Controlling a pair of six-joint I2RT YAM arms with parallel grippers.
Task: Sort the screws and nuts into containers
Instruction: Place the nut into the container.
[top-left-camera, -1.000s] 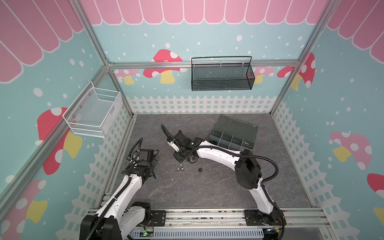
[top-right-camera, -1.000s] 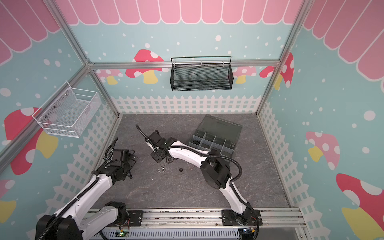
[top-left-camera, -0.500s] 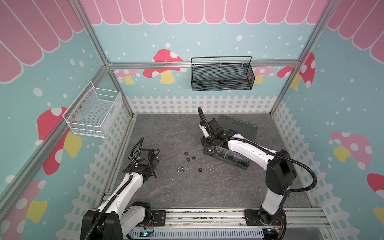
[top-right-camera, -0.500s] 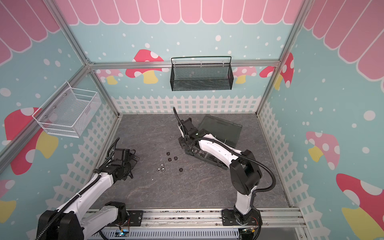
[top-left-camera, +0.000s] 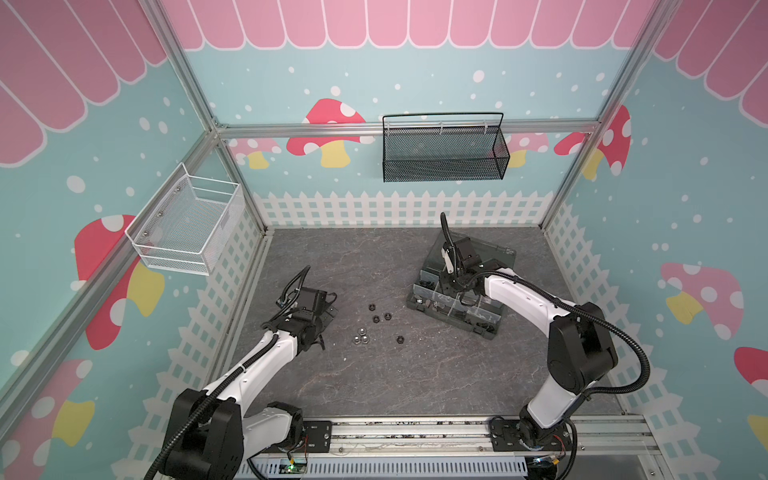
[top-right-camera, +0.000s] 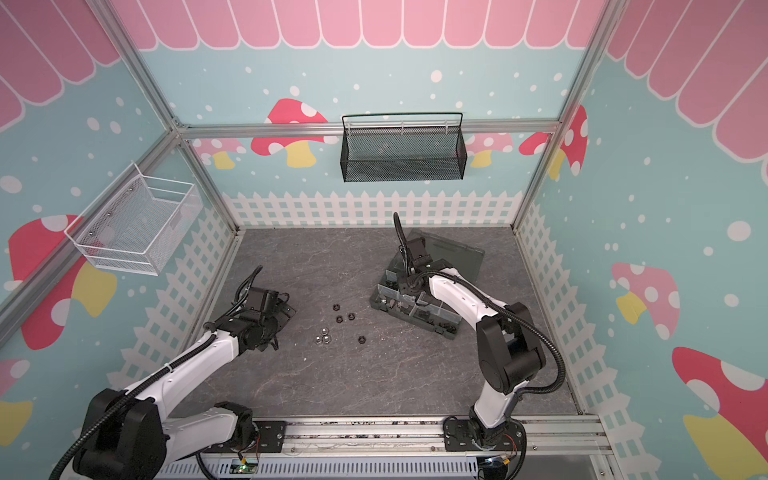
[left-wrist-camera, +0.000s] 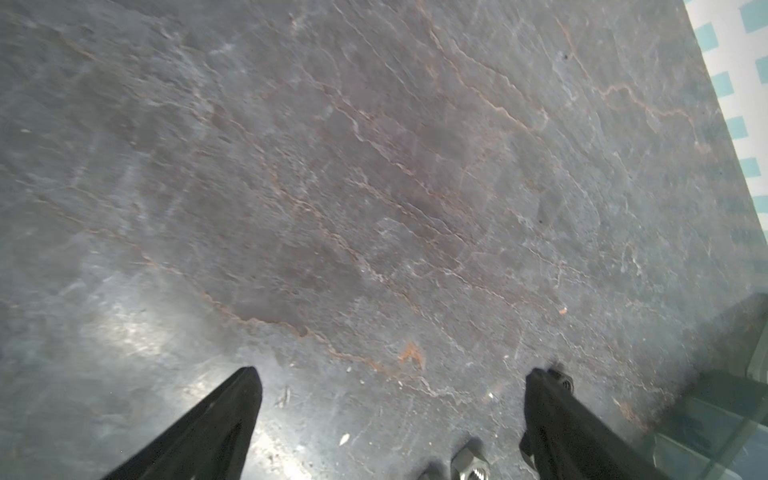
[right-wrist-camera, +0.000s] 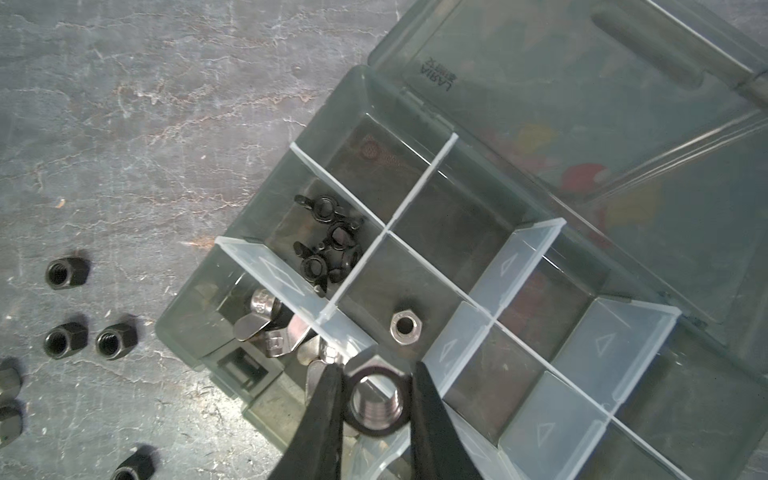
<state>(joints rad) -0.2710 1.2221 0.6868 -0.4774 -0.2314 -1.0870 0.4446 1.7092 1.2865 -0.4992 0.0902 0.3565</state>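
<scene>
My right gripper should next lower toward the cell with the other silver nut (right-wrist-camera: 387, 289) and then open its fingers to release the matching nut, as that cell lies below.
The containers are cells of a dark grey organizer box (top-left-camera: 478, 320) (top-right-camera: 432, 322) (right-wrist-camera: 519, 232) with its lid open, at the right of the table. My right gripper (right-wrist-camera: 376, 368) (top-left-camera: 446, 286) (top-right-camera: 405, 289) hangs over the box's near-left cells, shut on a silver nut (right-wrist-camera: 361, 424). One cell holds black wing nuts (right-wrist-camera: 328, 245). Another silver nut (right-wrist-camera: 406, 327) lies in the cell beside it. Several loose black nuts (top-left-camera: 376, 319) (top-right-camera: 339, 319) (right-wrist-camera: 64, 340) and silver nuts (top-left-camera: 361, 331) (top-right-camera: 325, 330) lie mid-table. My left gripper (top-left-camera: 328, 309) (top-right-camera: 289, 311) (left-wrist-camera: 392, 372) stands open to their left, with nothing between its fingers.
Silver wing-headed parts (right-wrist-camera: 270, 328) fill the box's corner cell. A silver nut (left-wrist-camera: 469, 463) lies on the slate near my left gripper's fingers (left-wrist-camera: 569, 432). A black mesh basket (top-left-camera: 442, 158) hangs on the back wall and a white wire basket (top-left-camera: 187, 224) on the left wall.
My right arm has swung from the loose pile at mid-table rightward to above the organizer box, jaws still shut. The left arm has moved a little to the right, toward the loose nuts.
</scene>
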